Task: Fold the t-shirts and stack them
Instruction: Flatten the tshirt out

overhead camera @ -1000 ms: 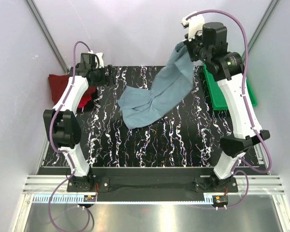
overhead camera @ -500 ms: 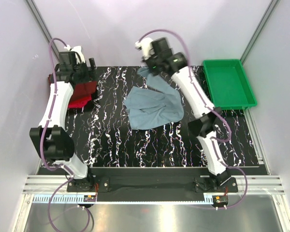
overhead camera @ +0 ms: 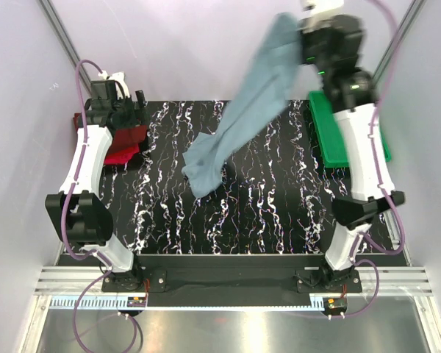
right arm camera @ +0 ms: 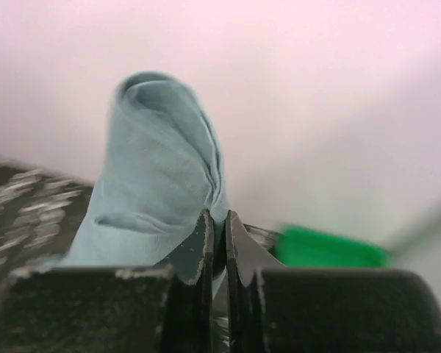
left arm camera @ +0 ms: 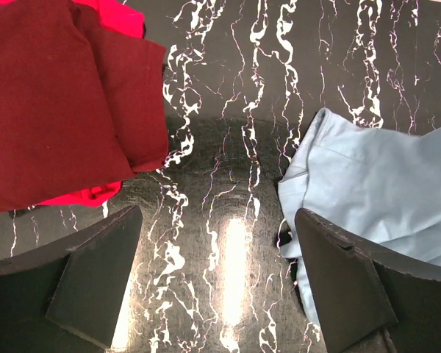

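Note:
I should next swing my right gripper down over the tabletop (overhead camera: 246,170) beside the grey-blue shirt's end and release: that spot is below, to its left in the top view.
The grey-blue t-shirt (overhead camera: 242,118) hangs in a long strip from my right gripper (overhead camera: 303,38), which is raised high at the back right; its lower end rests on the black marbled table (overhead camera: 206,173). In the right wrist view the gripper (right arm camera: 217,220) is shut on a fold of the shirt (right arm camera: 151,169). The dark maroon shirt (overhead camera: 128,136) lies on the bright red shirt (overhead camera: 117,156) at the far left. My left gripper (overhead camera: 136,110) is open and empty above the table beside them. In the left wrist view (left arm camera: 217,250) it hovers between the maroon shirt (left arm camera: 59,110) and the grey-blue shirt's end (left arm camera: 375,184).
A green plastic tray (overhead camera: 331,140) sits at the back right, partly hidden by the right arm. White walls and metal posts enclose the table (left arm camera: 235,147) on three sides.
My right gripper swung from the back middle up and to the right, lifting the grey-blue shirt higher. The left arm stayed where it was half a second ago.

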Controlling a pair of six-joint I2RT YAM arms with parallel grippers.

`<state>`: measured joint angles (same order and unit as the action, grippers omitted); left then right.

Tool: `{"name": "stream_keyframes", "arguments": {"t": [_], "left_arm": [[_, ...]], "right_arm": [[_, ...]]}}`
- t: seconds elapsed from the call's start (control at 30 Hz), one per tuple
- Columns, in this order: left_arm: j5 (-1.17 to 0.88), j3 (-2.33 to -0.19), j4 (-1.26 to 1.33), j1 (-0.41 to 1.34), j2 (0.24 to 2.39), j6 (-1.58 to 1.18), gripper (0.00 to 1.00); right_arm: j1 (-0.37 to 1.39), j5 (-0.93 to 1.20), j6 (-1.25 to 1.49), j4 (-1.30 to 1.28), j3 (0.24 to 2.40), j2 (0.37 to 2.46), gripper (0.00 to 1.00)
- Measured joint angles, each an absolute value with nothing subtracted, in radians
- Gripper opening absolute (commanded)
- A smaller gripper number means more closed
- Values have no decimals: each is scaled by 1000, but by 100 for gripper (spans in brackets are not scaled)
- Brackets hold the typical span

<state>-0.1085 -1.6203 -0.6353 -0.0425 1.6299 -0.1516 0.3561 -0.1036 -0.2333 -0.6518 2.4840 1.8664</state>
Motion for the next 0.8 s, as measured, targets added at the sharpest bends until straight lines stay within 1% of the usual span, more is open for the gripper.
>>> {"name": "stream_keyframes", "arguments": {"t": [0.03,0.1,0.17,0.23,0.3,0.37,0.4,0.43,0.47,0.5,0.53,0.6,0.63,0.7,0.77,0.8], "left_arm": [[-109,-1620,-635,-43,1632,-152,92],[-109,-1620,-635,-43,1637,-152,92],[-109,-1621,-635,-43,1641,-152,92],[-109,-1621,-635,-43,1645,-152,92],[-109,-1621,-634,-43,1649,-152,92],[-108,-1621,-634,-43,1654,-152,92],[-109,-1621,-635,-43,1656,-152,92],[-108,-1621,-635,-43,1658,-151,92],[-108,-1621,-635,-43,1658,-151,92],[-108,-1621,-635,-43,1659,-151,92],[-108,-1621,-635,-43,1659,-151,92],[-105,-1623,-634,-43,1659,-150,93],[-104,-1623,-635,-43,1659,-150,93],[-100,-1624,-635,-43,1659,-147,93],[-95,-1625,-635,-43,1659,-143,93],[-93,-1625,-634,-43,1659,-140,93]], "right_arm": [[286,-139,-238,-647,2469,1853,0],[198,-189,-242,-698,2452,1852,0],[166,-192,-242,-799,2411,1858,0],[183,-125,-239,-933,2311,1856,0],[236,-29,-252,-1054,2189,1853,0],[332,104,-278,-1189,2098,1872,0],[382,187,-293,-1242,2097,1896,1],[429,271,-303,-1275,2114,1922,9],[477,352,-311,-1299,2150,1951,55],[511,421,-311,-1331,2216,1985,67],[530,474,-312,-1351,2300,2020,72],[536,545,-309,-1354,2499,2085,86],[530,559,-305,-1346,2579,2107,89],[506,572,-286,-1318,2677,2118,90],[478,551,-257,-1267,2636,2079,89],[469,529,-249,-1235,2594,2060,87]]}}
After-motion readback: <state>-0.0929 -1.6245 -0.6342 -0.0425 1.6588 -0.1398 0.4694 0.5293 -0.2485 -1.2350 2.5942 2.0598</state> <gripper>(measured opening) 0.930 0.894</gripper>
